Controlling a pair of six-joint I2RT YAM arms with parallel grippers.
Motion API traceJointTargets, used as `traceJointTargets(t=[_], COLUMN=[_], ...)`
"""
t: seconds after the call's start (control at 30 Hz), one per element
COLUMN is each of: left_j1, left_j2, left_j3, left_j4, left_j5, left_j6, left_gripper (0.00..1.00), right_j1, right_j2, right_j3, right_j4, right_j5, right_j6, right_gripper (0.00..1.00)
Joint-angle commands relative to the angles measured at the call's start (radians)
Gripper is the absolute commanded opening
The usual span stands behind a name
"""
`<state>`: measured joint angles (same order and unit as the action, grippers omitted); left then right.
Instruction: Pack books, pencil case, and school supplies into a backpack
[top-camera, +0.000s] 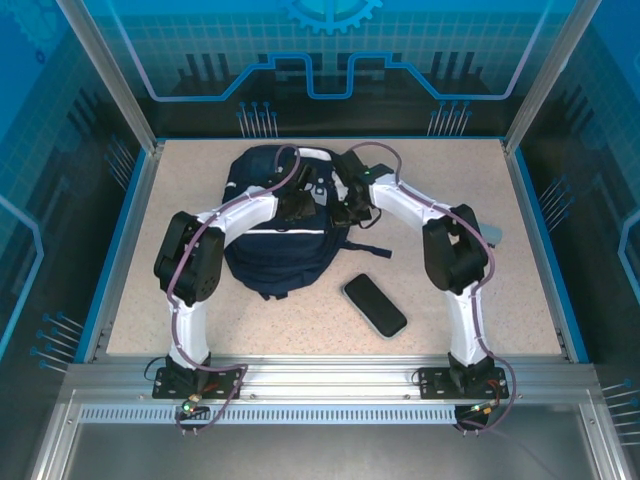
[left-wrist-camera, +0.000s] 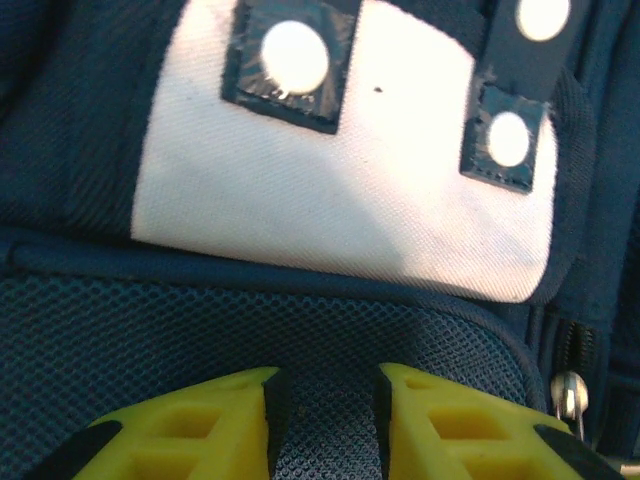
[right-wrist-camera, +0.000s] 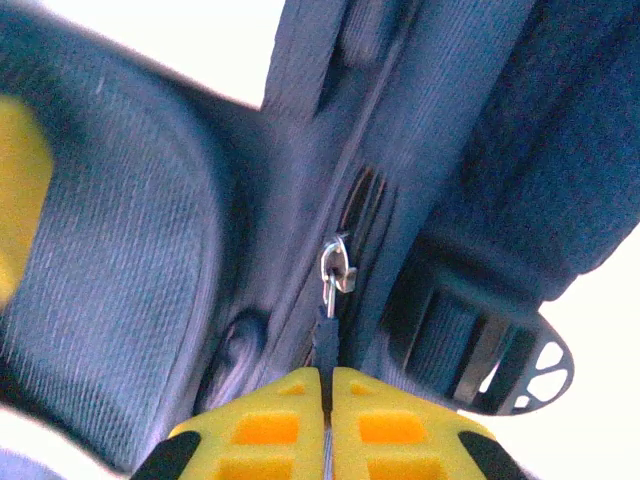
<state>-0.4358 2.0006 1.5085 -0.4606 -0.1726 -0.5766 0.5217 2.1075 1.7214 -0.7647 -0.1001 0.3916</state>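
Observation:
My right gripper pulls back along the side zipper toward the backpack's near end (top-camera: 333, 246) next, since the slider still sits partway along. Then it releases the zipper's tab.
The navy backpack (top-camera: 270, 250) lies in the middle of the table, white patches at its far end. My left gripper (top-camera: 300, 205) is pressed onto its top below a white patch (left-wrist-camera: 340, 200). Its yellow fingers (left-wrist-camera: 230, 425) stand a little apart with dark mesh fabric (left-wrist-camera: 200, 330) filling the gap; whether they pinch it I cannot tell. My right gripper (right-wrist-camera: 327, 372) is at the backpack's right side, shut on the dark pull tab (right-wrist-camera: 326, 335) that hangs from a metal zipper slider (right-wrist-camera: 337, 268). A black pencil case (top-camera: 375, 305) lies on the table by the backpack's near right corner. The books are out of view.
A dark strap (top-camera: 365, 250) trails off the backpack to the right, and a plastic buckle (right-wrist-camera: 510, 370) lies close to my right fingers. A pale grey-blue flat thing (top-camera: 497, 237) shows behind the right arm. Metal posts and blue walls ring the table (top-camera: 200, 170).

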Motion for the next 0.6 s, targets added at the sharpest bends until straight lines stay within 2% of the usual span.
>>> traceJointTargets(t=[0.0, 0.27, 0.57], left_j1=[0.022, 0.023, 0.022], left_j2=[0.092, 0.098, 0.086], left_j3=[-0.013, -0.013, -0.018], left_j4=[-0.049, -0.033, -0.014], left_j5=[-0.098, -0.079, -0.046], left_j6=[-0.049, -0.053, -0.061], left_gripper=[0.33, 0.33, 0.33], right_j1=[0.016, 0.044, 0.109], right_j2=[-0.077, -0.174, -0.246], right_j3=[-0.102, -0.260, -0.447], right_j4=[-0.031, 0.070, 0.284], right_j5=[-0.156, -0.204, -0.379], right_j6=[0.038, 0.074, 0.218], right_gripper=[0.08, 0.06, 0.00])
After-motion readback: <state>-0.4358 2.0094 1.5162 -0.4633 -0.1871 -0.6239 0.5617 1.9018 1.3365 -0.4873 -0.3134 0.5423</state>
